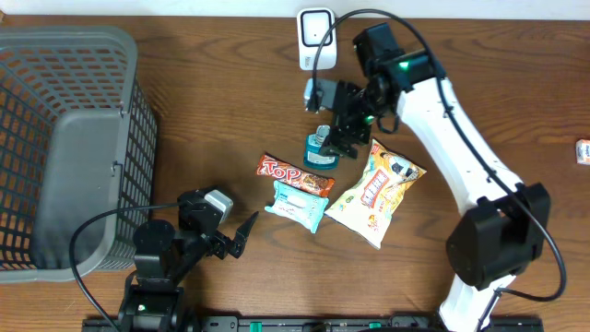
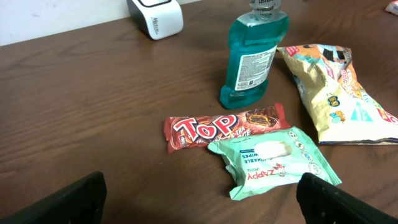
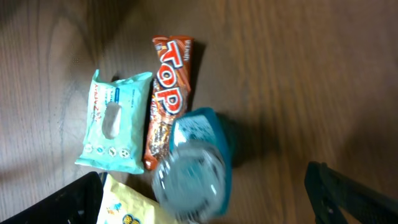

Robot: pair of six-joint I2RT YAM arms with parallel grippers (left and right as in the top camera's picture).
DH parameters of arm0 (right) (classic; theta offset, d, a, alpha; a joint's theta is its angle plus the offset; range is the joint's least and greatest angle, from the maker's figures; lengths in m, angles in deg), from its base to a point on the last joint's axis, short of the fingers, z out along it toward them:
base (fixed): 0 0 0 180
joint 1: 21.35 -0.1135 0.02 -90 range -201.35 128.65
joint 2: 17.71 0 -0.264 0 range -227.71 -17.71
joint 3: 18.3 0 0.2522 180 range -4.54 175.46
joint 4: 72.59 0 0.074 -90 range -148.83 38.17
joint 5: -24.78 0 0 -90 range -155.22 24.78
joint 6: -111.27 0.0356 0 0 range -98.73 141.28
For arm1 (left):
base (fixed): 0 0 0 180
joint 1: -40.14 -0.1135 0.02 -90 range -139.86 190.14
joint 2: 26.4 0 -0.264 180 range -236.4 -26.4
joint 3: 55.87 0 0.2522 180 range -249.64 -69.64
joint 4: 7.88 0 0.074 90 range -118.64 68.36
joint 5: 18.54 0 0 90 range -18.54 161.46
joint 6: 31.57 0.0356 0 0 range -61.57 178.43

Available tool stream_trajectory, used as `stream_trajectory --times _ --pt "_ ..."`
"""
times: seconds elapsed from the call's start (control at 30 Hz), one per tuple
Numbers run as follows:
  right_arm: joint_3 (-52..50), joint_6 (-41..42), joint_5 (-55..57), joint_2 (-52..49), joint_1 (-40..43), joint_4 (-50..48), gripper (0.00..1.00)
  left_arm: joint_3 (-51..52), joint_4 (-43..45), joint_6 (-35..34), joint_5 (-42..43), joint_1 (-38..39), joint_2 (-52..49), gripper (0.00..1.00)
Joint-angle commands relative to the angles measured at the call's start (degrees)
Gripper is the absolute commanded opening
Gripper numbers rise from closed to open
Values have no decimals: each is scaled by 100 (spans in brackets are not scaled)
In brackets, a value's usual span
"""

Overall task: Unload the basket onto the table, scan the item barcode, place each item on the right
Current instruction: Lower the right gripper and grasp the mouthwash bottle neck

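I need to lower my right gripper next around the bottle's upper part [image 1: 322, 136] [image 3: 198, 163] and close there, because the upright bottle stands below my right gripper with the bottle's cap between the open fingers.
A blue mouthwash bottle [image 1: 320, 150] stands upright in the middle of the table. My right gripper [image 1: 339, 146] hangs over it, open. In the right wrist view the bottle's cap [image 3: 193, 171] sits blurred between the wide-apart fingers [image 3: 348, 193], which do not touch it. A white barcode scanner [image 1: 315, 37] stands at the table's far edge, behind the bottle [image 2: 252, 59]. My left gripper [image 1: 238, 242] is low at the front left, open and empty, facing the items.
A red Top chocolate bar [image 1: 293, 174], a green wipes pack [image 1: 299, 205] and a yellow snack bag [image 1: 376, 192] lie just in front of the bottle. A grey basket [image 1: 55, 148] fills the left side. A small packet [image 1: 583, 150] lies at the right edge.
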Motion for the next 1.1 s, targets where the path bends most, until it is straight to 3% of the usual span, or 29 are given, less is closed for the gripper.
stream_trajectory --times 0.0,0.8,1.07 --pt "37 63 59 -208 -188 -13 99 39 15 -50 -26 -20 2 98" --pt "31 109 444 -846 -260 -175 99 39 15 -50 -26 -20 2 98" --pt "31 109 435 -859 -260 -236 57 39 15 -50 -26 -20 2 98"
